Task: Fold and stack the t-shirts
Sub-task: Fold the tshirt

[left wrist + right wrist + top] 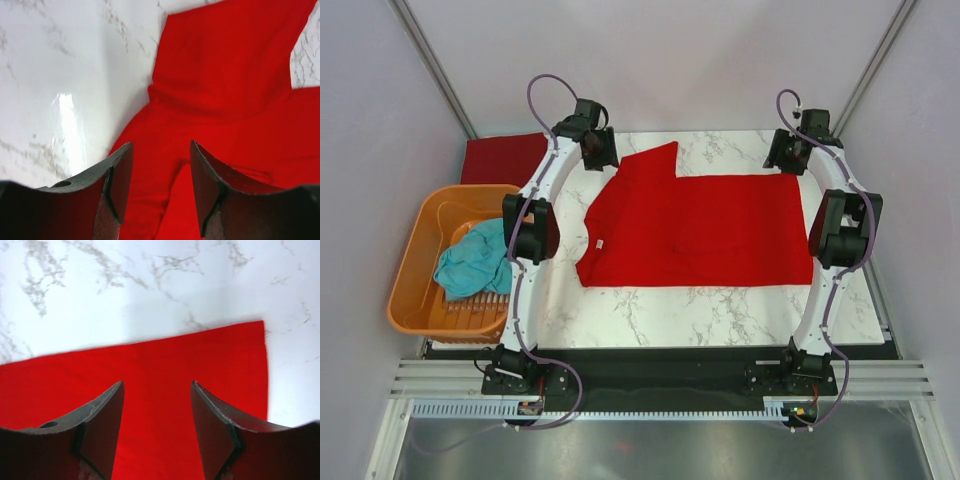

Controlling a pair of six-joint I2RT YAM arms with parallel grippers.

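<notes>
The left gripper goes down next to the red shirt's edge at the small pucker [617,174] [153,94] beside the sleeve.
A bright red t-shirt [705,228] lies flat on the marble table [720,305], folded to a long shape with one sleeve [650,163] sticking out at the far left. My left gripper [605,158] hovers at that sleeve end; in the left wrist view it [161,145] is open above the red cloth [225,75], holding nothing. My right gripper [782,155] is at the shirt's far right corner, and it [157,384] stands open over the hem [200,350]. A maroon t-shirt [503,157] lies folded at the back left. A teal t-shirt [475,260] sits crumpled in the basket.
An orange plastic basket [420,290] stands on the table's left end, beside the left arm [530,225]. The right arm [840,225] runs along the table's right edge. Grey walls close in on both sides and at the back.
</notes>
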